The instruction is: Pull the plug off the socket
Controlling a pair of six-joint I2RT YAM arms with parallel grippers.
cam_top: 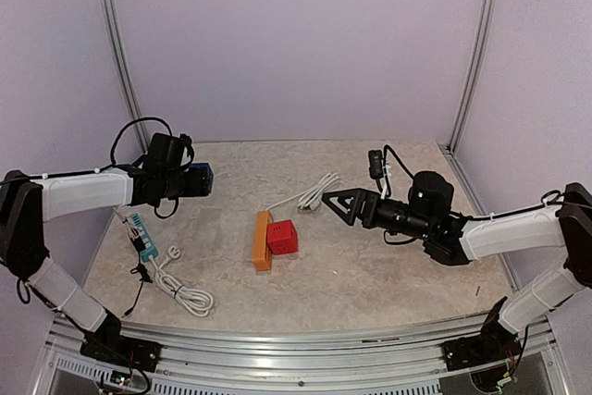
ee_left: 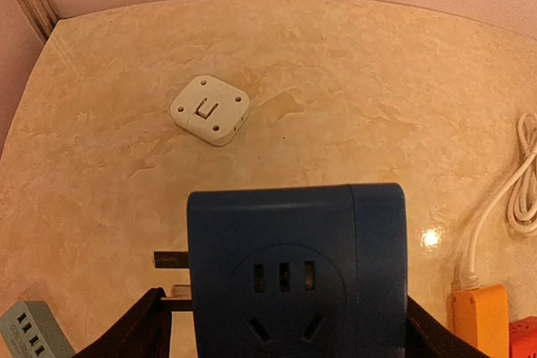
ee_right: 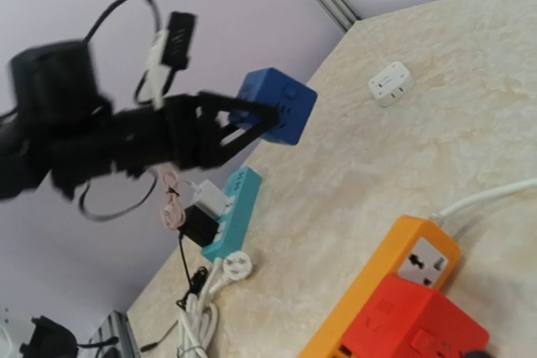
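My left gripper lowers the blue plug onto the clear spot next and releases it, since the bare tabletop near the white adapter (cam_top: 192, 205) lies below my gripper.
My left gripper (cam_top: 196, 179) is shut on a blue cube-shaped plug (cam_top: 203, 178) and holds it in the air over the left part of the table. In the left wrist view the blue plug (ee_left: 294, 274) fills the gap between my fingers (ee_left: 138, 329). Its metal prongs (ee_left: 170, 259) stick out bare on the left, touching nothing. An orange socket strip (cam_top: 263, 240) lies mid-table with a red cube (cam_top: 283, 238) plugged onto it. My right gripper (cam_top: 331, 203) hovers open just right of the strip, holding nothing.
A teal power strip (cam_top: 141, 233) with chargers and a coiled white cable (cam_top: 182, 291) lie at the left. A white square adapter (ee_left: 211, 110) rests on the table beyond the blue plug. The orange strip's white cord (cam_top: 317, 193) runs toward the back. The walls stand close.
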